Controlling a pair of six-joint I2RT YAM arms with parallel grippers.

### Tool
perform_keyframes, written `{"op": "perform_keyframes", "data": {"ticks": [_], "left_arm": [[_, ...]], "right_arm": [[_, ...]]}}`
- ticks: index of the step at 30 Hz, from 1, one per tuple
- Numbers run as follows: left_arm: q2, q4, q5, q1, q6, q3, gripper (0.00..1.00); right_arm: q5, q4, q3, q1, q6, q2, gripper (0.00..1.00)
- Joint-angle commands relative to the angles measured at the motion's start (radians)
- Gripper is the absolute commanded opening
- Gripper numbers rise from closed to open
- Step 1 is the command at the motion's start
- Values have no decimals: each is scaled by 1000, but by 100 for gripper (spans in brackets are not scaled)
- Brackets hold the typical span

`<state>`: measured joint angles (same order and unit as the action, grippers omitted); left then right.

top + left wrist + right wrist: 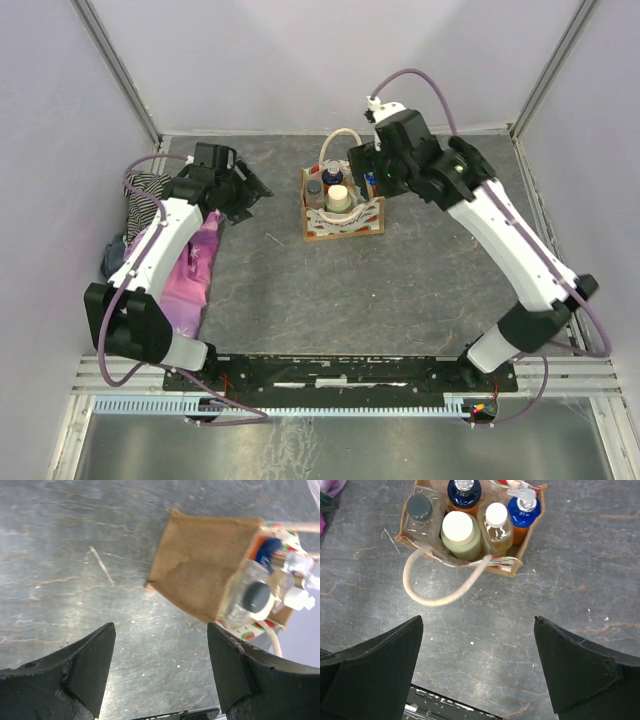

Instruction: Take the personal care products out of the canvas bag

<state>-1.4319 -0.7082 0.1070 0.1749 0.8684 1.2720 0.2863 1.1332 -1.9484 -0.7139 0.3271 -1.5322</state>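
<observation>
My right gripper moves down toward the left in the top view onto the white-capped bottle (496,519) next. It stands below in the open bag, cap facing up.
The canvas bag (345,222) stands upright at the table's back middle, with several personal care products inside. In the right wrist view the bag (505,566) holds a clear bottle with dark cap (420,509), a beige bottle with cream cap (459,534), one with a white cap (497,524) and two blue-and-orange bottles with white pump tops (523,511) (464,492). One cream handle (437,599) loops up above the bag, the other out over its front. My right gripper (478,620) is open and empty above the bag's right rim (368,172). My left gripper (160,628) (243,190) is open and empty, left of the bag (200,570).
A striped cloth (146,190), a pink cloth (195,262) and a blue-grey cloth (111,258) lie along the left wall under the left arm. A black rail (340,372) runs along the near edge. Walls close in at the back and both sides.
</observation>
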Motion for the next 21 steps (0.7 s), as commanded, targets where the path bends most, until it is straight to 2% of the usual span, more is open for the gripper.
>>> {"op": "perform_keyframes", "data": {"ticks": [1, 6, 10, 15, 21], "left_arm": [[-10, 10, -4, 61, -60, 94, 81], [-16, 7, 0, 80, -77, 94, 81], [-32, 51, 21, 83, -99, 105, 82], [-104, 102, 47, 129, -115, 190, 82], [-179, 112, 40, 201, -135, 272, 82]], "right_arm": [[-87, -53, -80, 36, -48, -129, 100], [-58, -145, -100, 90, -96, -266, 100], [-101, -189, -99, 131, -141, -350, 100], [-183, -286, -36, 182, -150, -384, 98], [-272, -334, -38, 205, -164, -444, 93]]}}
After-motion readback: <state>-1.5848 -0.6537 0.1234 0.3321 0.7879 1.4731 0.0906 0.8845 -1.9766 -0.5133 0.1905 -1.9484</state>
